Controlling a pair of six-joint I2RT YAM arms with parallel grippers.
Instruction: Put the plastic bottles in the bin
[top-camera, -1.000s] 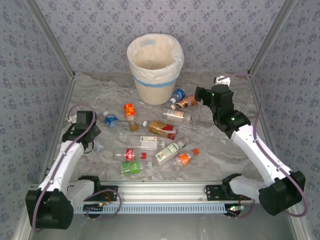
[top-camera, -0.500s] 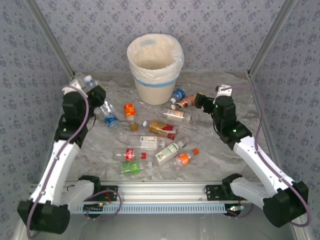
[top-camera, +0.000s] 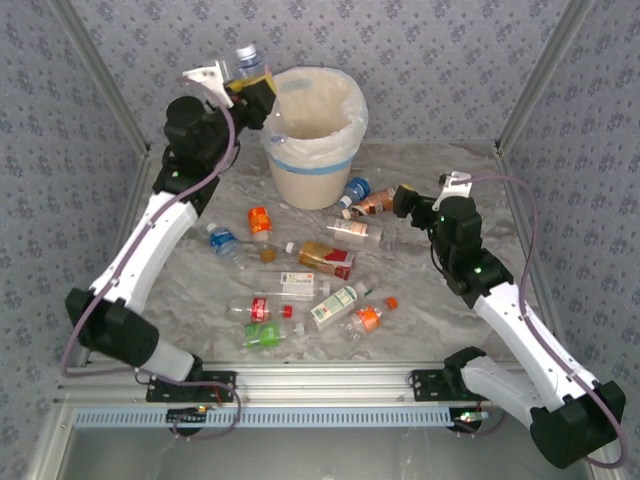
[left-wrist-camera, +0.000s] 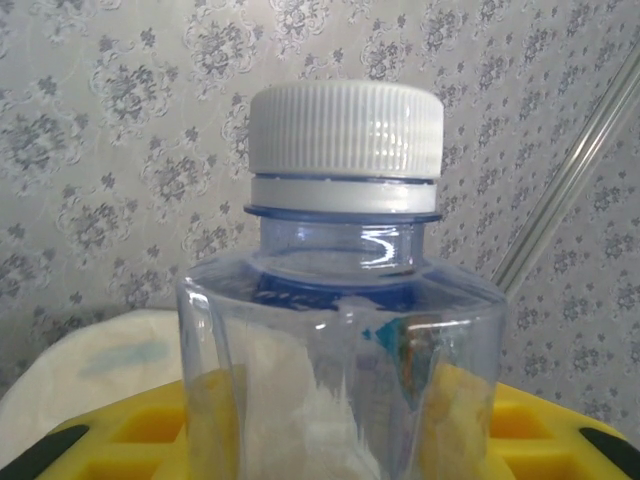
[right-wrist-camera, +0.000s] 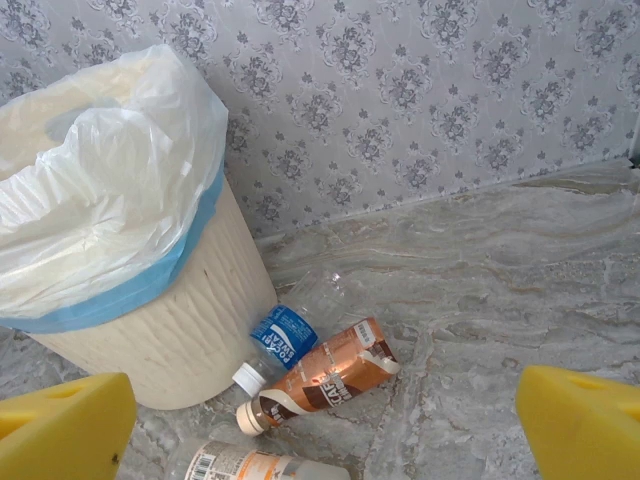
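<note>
My left gripper will carry the clear bottle (top-camera: 246, 58) outward and down from beside the bin's rim, then release it over the bin's opening.
My left gripper (top-camera: 248, 88) is shut on a clear plastic bottle (top-camera: 246, 58) with a white cap, held upright in the air beside the left rim of the bin (top-camera: 310, 150). In the left wrist view the bottle (left-wrist-camera: 345, 300) stands between the yellow pads (left-wrist-camera: 130, 440), with the bin's liner (left-wrist-camera: 100, 350) behind. My right gripper (top-camera: 405, 200) is open and high over the table, right of the bin. Its yellow fingers (right-wrist-camera: 60, 425) frame a blue-labelled bottle (right-wrist-camera: 290, 335), a brown one (right-wrist-camera: 325, 375) and a white-orange one (right-wrist-camera: 250, 465) lying at the foot of the bin (right-wrist-camera: 170, 320).
Several more bottles lie scattered mid-table, among them an orange one (top-camera: 259, 221), a red-brown one (top-camera: 327, 258), a green one (top-camera: 265, 335) and an orange-capped one (top-camera: 368, 318). Patterned walls close in the back and both sides. A metal rail (top-camera: 320, 380) runs along the front.
The left arm has swung the bottle from low at the table's left up to the bin's left rim. The right gripper has shifted slightly at the same height beside the bin, still open.
</note>
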